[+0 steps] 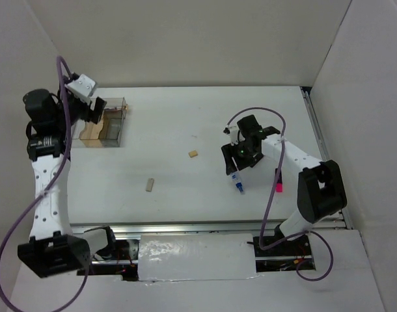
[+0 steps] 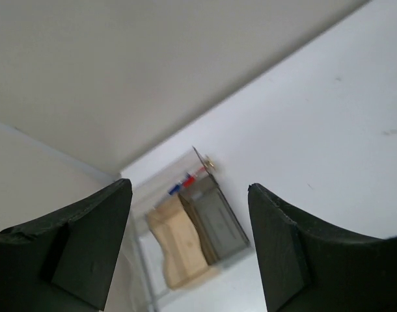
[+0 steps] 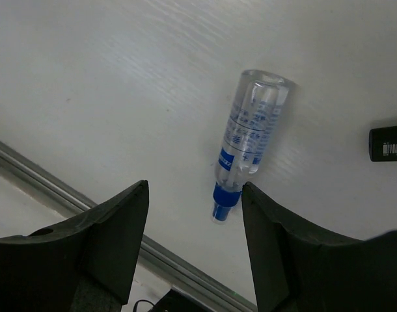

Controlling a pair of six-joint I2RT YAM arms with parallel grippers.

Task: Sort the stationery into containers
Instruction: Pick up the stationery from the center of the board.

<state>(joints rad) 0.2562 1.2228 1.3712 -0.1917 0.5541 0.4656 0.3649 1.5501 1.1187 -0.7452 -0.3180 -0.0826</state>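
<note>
The spray bottle's clear base (image 1: 233,174) lies to the right of my left gripper in the top view, so next I should swing my left gripper back and across toward it.
The clear compartment box (image 1: 107,123) stands at the far left of the table. Tan blocks show through its walls. My left gripper (image 1: 94,110) hovers over it, open with nothing between its fingers. In the left wrist view the box (image 2: 215,218) lies below the gripper (image 2: 189,187), with a tan block (image 2: 179,240) and the red and blue pen ends (image 2: 185,181) inside. The clear blue-capped tube (image 1: 238,183) lies flat on the table. My right gripper (image 1: 241,156) is open just above it, apart from the tube (image 3: 250,133). A pink-black marker (image 1: 278,182) lies to its right.
A tan eraser block (image 1: 193,154) lies mid-table, and a second small block (image 1: 150,185) sits nearer the front. A dark marker end (image 3: 388,143) shows at the right wrist view's edge. A metal rail (image 1: 185,227) runs along the near table edge. White walls close in the sides.
</note>
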